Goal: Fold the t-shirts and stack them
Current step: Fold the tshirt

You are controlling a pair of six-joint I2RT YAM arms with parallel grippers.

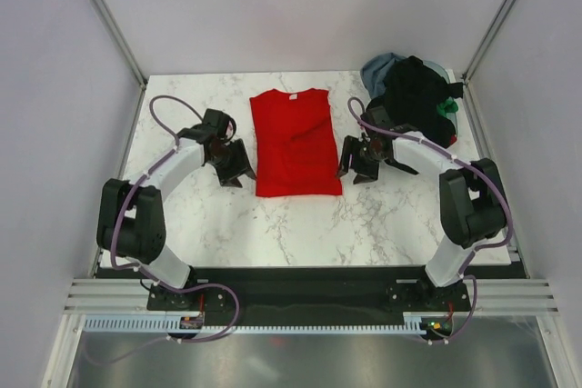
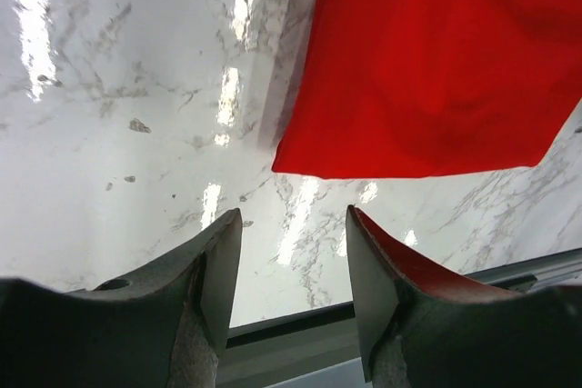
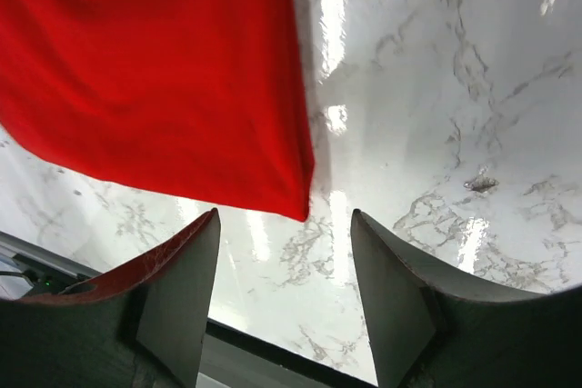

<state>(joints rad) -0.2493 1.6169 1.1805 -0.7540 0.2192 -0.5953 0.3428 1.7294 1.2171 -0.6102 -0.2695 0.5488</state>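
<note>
My right gripper moves down and back onto the red t-shirt's near corner on the pile's side next, since that corner points between its open fingers.
A red t-shirt lies flat in the middle of the marble table, sleeves folded in, a small white label at its far neck edge. Its near left corner shows in the left wrist view and its near right corner in the right wrist view. My left gripper is open and empty just left of the shirt's near corner. My right gripper is open and empty just right of the other near corner. A pile of black, grey-blue and green shirts sits at the far right.
Bare marble table lies between the shirt and the arm bases. The table's near edge shows in both wrist views. Metal frame posts stand at the far corners.
</note>
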